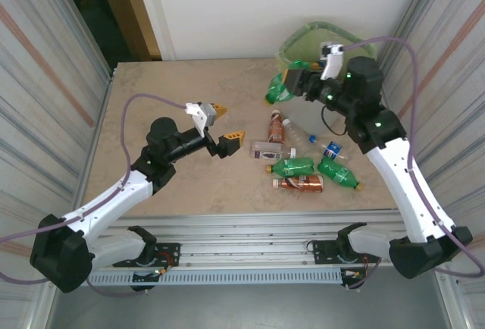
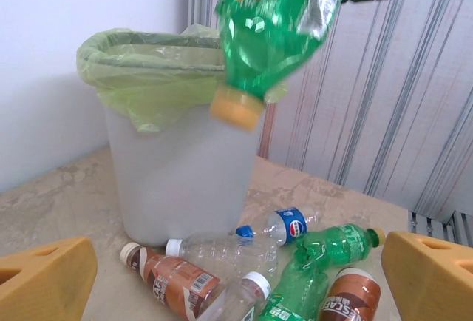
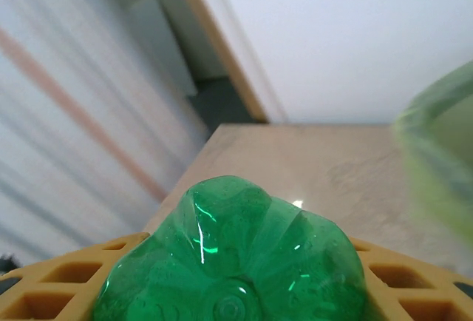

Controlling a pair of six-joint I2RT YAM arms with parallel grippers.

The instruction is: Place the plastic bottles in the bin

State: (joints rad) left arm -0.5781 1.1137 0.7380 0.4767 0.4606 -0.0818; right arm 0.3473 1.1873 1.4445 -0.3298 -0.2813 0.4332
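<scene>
The green plastic bottle [image 1: 276, 91] still hangs beside the bin's lined rim. My right gripper moves outward and over the bin's opening [image 1: 314, 43] next to release the bottle.
My right gripper [image 1: 294, 83] is shut on a green plastic bottle [image 1: 276, 91], held in the air just left of the bin [image 1: 297, 42], which is lined with a light green bag. In the left wrist view that bottle [image 2: 273, 32] hangs tilted, yellow cap down, in front of the bin [image 2: 177, 188]. The right wrist view shows its green base [image 3: 236, 254] between the yellow fingers [image 3: 52, 284]. Several more bottles lie on the table: two brown ones [image 1: 276, 126], clear ones [image 1: 267, 148], green ones [image 1: 293, 166]. My left gripper [image 1: 224, 124] stands open and empty, left of that pile.
Striped curtains close in both sides of the table [image 1: 182, 94]. The left half of the tabletop is bare. The bin stands in the far right corner against the wall. A rail runs along the near edge [image 1: 242, 230].
</scene>
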